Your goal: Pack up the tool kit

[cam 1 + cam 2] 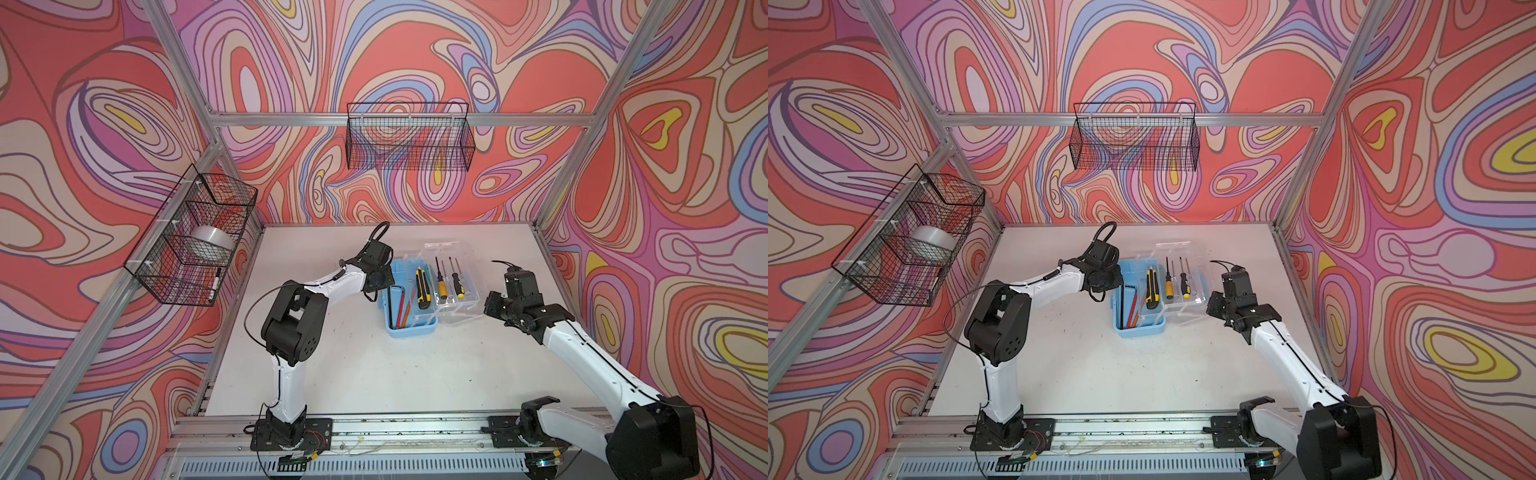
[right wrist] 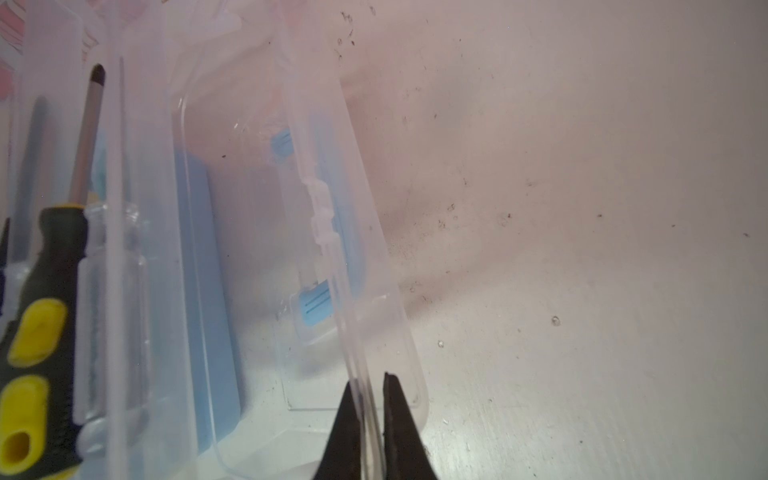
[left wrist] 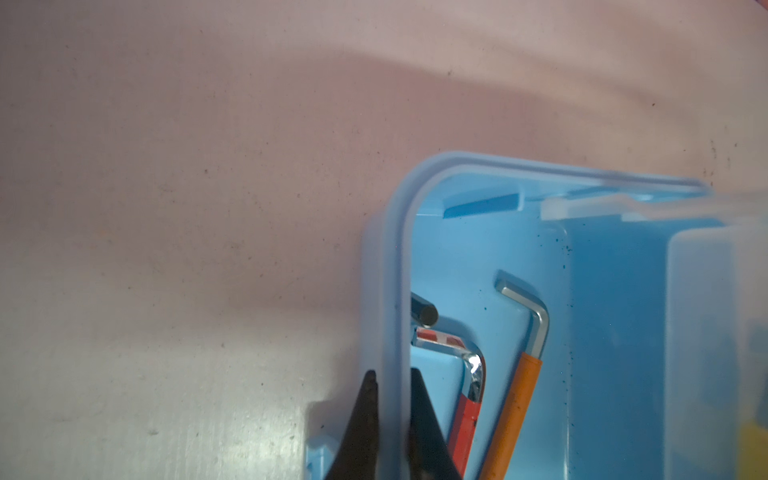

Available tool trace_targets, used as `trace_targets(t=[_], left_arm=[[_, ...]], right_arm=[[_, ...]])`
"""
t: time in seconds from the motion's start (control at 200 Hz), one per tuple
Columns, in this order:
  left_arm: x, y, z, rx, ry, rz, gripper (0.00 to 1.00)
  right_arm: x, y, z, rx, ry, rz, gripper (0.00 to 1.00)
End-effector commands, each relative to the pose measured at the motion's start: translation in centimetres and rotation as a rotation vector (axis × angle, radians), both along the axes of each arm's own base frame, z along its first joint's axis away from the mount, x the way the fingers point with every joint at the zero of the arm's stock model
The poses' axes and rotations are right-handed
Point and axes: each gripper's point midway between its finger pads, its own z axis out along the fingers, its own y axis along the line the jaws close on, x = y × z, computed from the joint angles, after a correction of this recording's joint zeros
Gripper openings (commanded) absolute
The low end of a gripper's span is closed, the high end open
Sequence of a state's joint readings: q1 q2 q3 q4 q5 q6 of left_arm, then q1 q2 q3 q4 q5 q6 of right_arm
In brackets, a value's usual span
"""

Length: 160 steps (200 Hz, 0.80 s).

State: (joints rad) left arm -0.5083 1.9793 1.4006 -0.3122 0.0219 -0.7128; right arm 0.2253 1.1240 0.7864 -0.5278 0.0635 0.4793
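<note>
I should next swing the lid's rim in my right gripper up, past the screwdrivers and over onto the uncovered hex-key side of the box (image 1: 411, 330), and let go of it.
The tool kit's light-blue box (image 1: 411, 330) (image 1: 1140, 330) stands open mid-table. Its clear lid (image 1: 461, 316) (image 2: 249, 208) is swung out to the right. My left gripper (image 3: 392, 374) (image 1: 384, 282) is shut on the box's left wall (image 3: 395, 249), one finger inside and one outside. My right gripper (image 2: 368, 380) (image 1: 490, 305) is shut on the lid's outer rim. Red (image 3: 469, 399), orange (image 3: 515, 415) and black (image 3: 424, 316) hex keys lie in the box. A yellow-black utility knife (image 1: 422, 286) and two screwdrivers (image 1: 441, 282) (image 1: 457, 282) rest on the box's right part.
A black wire basket (image 1: 409, 137) hangs on the back rail. Another basket (image 1: 195, 237) on the left rail holds a tape roll (image 1: 212, 241) and a marker (image 1: 216, 282). Bare white table (image 1: 374, 374) stretches in front of the box.
</note>
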Motion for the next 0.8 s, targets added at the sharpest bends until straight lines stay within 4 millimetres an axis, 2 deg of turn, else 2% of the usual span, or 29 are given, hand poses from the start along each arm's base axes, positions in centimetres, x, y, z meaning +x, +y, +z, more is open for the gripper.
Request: trace_targets(t=[0.0, 0.23, 0.421, 0.561, 0.796], left_arm=[[-2.2, -2.1, 0.2, -0.038, 0.037, -0.041, 0.0], [-2.4, -2.4, 0.9, -0.041, 0.02, -0.043, 0.0], [-2.7, -2.5, 0.6, -0.049, 0.021, -0.034, 0.0], [-2.8, -2.7, 0.8, -0.07, 0.016, -0.026, 0.0], [-2.8, -2.7, 1.8, -0.08, -0.009, -0.023, 0.0]], right_arm=[[1.8, 1.7, 5.0, 0.039, -0.167, 0.004, 0.0], [1.2, 5.5, 7.0, -0.015, -0.197, 0.101, 0.0], [0.5, 9.2, 8.5, -0.097, -0.227, 0.169, 0.0], [-0.2, 12.7, 9.4, -0.163, -0.24, 0.237, 0.0], [-1.8, 18.1, 9.8, -0.223, -0.251, 0.323, 0.0]])
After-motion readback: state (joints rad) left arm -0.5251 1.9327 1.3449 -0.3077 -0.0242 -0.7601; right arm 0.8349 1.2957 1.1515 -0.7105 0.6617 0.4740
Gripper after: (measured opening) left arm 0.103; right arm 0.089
